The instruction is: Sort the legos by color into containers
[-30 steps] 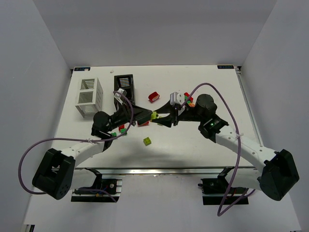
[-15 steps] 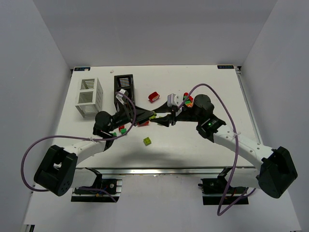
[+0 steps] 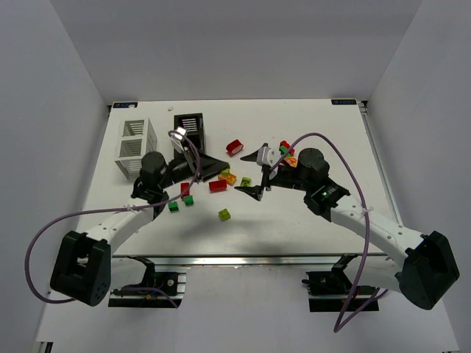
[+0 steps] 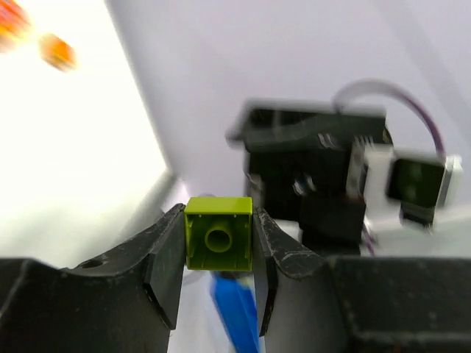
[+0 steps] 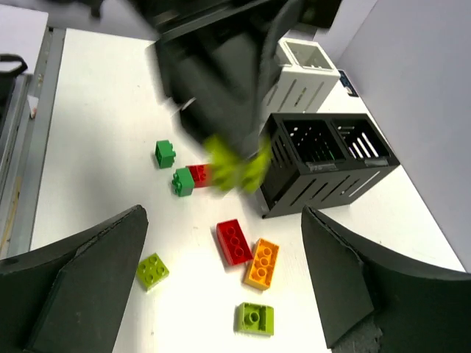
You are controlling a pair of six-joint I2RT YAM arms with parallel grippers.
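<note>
My left gripper will next swing left in the top view, past the black container to the white container's far section, tip down and release.
My left gripper (image 4: pixel 218 246) is shut on a yellow-green lego (image 4: pixel 218 233), its hollow underside facing the camera. From above, the left gripper (image 3: pixel 221 169) hangs just right of the black container (image 3: pixel 189 129); the white container (image 3: pixel 136 147) stands further left. The right wrist view shows the held lego (image 5: pixel 235 163) blurred in front of the black container (image 5: pixel 324 158). My right gripper (image 3: pixel 254 175) stands open and empty over a red brick (image 5: pixel 234 241), an orange brick (image 5: pixel 262 263) and a yellow-green brick (image 5: pixel 255 318).
Another yellow-green brick (image 3: pixel 224 214) lies nearer the front. Two dark green bricks (image 3: pixel 173 206) and a red one (image 3: pixel 185 190) lie under the left arm. A red brick (image 3: pixel 235 147) and a mixed cluster (image 3: pixel 285 151) sit toward the back.
The grippers met mid-table around the yellow-green lego. The left shut on it, the right opened wide. The arms have begun to draw apart, the left carrying it toward the white container.
</note>
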